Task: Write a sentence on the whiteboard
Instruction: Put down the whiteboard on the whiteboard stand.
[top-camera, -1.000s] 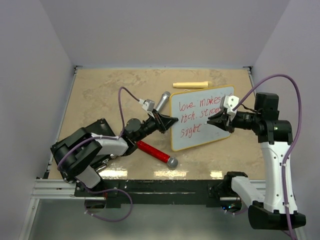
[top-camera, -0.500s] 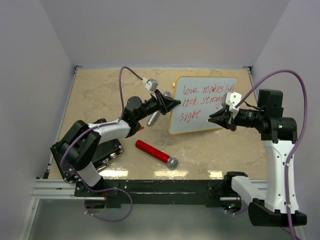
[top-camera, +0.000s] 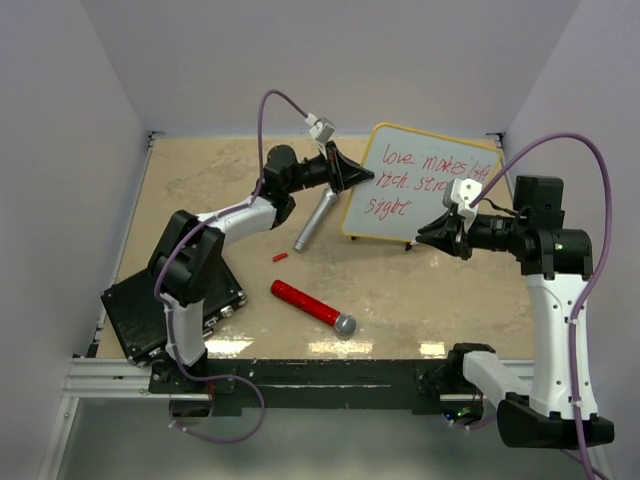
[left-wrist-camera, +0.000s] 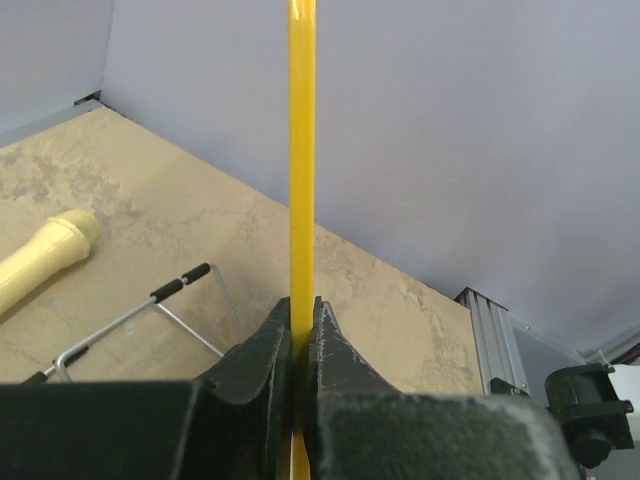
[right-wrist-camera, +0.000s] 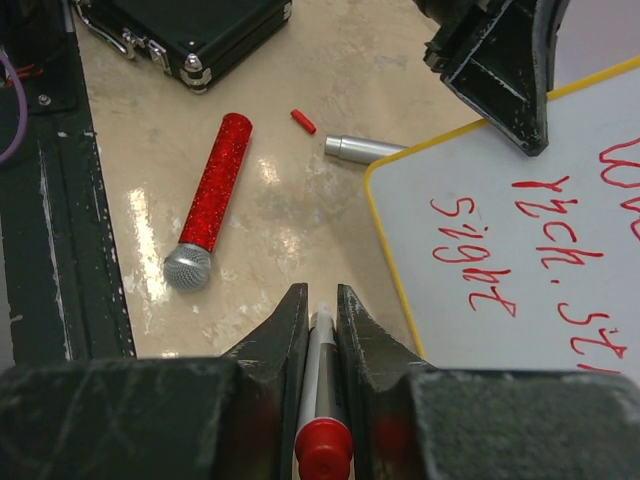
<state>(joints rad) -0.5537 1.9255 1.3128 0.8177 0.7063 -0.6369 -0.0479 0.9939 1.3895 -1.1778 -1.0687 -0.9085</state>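
Note:
The board's yellow edge (top-camera: 364, 174) (left-wrist-camera: 301, 335) goes to the left in the top view and down next, pulled by my left gripper, since the board sits off-centre over its black feet.
The whiteboard (top-camera: 415, 215) stands tilted at the back right, with the sentence (top-camera: 405, 183) on it in three red lines. My left gripper (top-camera: 365, 178) is shut on its yellow-framed left edge (left-wrist-camera: 303, 120), which runs straight up between the jaws in the left wrist view. A silver wire stand with black feet (left-wrist-camera: 150, 310) shows below. My right gripper (top-camera: 422, 236) sits at the board's near edge, shut on a marker (right-wrist-camera: 320, 350) with a red end. In the right wrist view the whiteboard (right-wrist-camera: 540, 240) and the sentence (right-wrist-camera: 478, 272) lie ahead to the right.
A red glitter microphone (top-camera: 310, 305) lies near the front. A silver microphone (top-camera: 315, 220) and a small red cap piece (top-camera: 280, 257) lie mid-table. A black case (top-camera: 170, 305) sits front left. A cream microphone (left-wrist-camera: 45, 255) lies behind the board.
My left gripper has carried the board's left edge up and toward the back wall, so the board moved back and right and now tilts up. The right gripper has barely moved.

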